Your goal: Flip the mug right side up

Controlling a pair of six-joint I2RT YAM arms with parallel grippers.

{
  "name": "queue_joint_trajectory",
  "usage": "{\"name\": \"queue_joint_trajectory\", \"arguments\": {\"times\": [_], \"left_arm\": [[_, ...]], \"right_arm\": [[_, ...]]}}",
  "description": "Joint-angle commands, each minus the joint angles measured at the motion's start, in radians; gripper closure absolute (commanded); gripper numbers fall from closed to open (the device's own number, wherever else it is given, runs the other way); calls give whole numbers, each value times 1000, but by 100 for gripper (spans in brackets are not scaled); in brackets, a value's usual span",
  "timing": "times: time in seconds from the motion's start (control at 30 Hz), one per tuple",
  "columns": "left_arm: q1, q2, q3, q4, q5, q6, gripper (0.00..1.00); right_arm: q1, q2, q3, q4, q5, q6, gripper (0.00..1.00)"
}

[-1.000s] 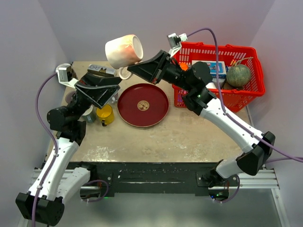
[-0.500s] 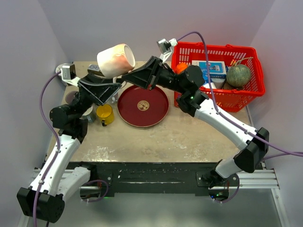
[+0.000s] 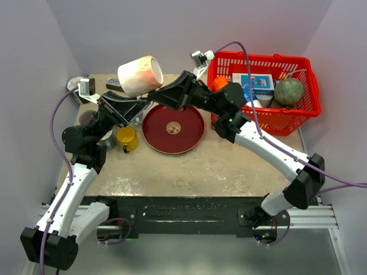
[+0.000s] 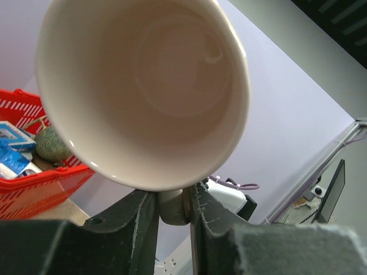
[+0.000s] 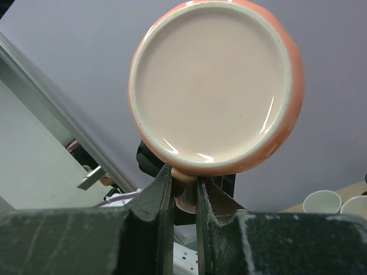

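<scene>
My left gripper will next move back and down, turn fingers-down and release the held mug on the bare tabletop before the yellow mug, since the held mug's opening faces sideways.
The cream and orange mug (image 3: pixel 139 74) hangs on its side in the air above the table's back left. Its handle is pinched from both sides. My left gripper (image 3: pixel 143 102) is shut on the handle from the left. My right gripper (image 3: pixel 151 97) is shut on it from the right. The left wrist view looks straight into the mug's mouth (image 4: pixel 143 86), with the handle (image 4: pixel 172 207) squeezed between the left gripper (image 4: pixel 171 211) fingers. In the right wrist view the mug's base (image 5: pixel 215 86) faces the camera, and the right gripper (image 5: pixel 184 197) clamps the handle (image 5: pixel 187 196).
A dark red plate (image 3: pixel 173 127) lies on the table below the mug, with a small yellow mug (image 3: pixel 127 138) to its left. A red basket (image 3: pixel 258 55) at the back right holds a melon (image 3: pixel 288 90) and a blue box (image 3: pixel 256 83). White cups (image 5: pixel 324 201) stand on the table.
The right arm carried the mug leftward toward the left gripper. The left gripper, open a second ago, has shut on the handle.
</scene>
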Motion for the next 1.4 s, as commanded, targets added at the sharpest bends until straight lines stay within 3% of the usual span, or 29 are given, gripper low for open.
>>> {"name": "queue_joint_trajectory", "arguments": {"times": [0.0,0.03,0.07,0.2,0.23,0.4,0.6,0.93,1.13,1.37], "left_arm": [[-4,-19,2,-21,-50,51,81],[-4,-21,1,-27,-54,55,85],[-4,-21,-2,-35,-59,59,98],[-4,-35,10,-185,-89,110,100],[-4,-38,16,-228,-111,157,100],[-4,-73,73,-553,-211,335,100],[-4,-120,100,-827,-329,516,100],[-4,-139,238,-1348,-629,785,100],[-4,-191,121,-1527,-648,766,100],[-4,-243,-27,-1589,-626,752,100]], "right_arm": [[14,-26,-37,51,-17,-37,100],[12,-29,-44,48,-18,-43,100],[14,-37,-63,48,-18,-54,100],[14,-37,-73,-40,9,-101,100],[14,-38,-73,-94,23,-112,86],[12,-60,-139,-184,156,-155,37],[9,-28,-146,-372,287,-153,18],[-17,11,-181,-832,715,-28,9],[-20,37,-172,-851,724,-20,9],[-22,88,-141,-891,703,-21,9]]}}
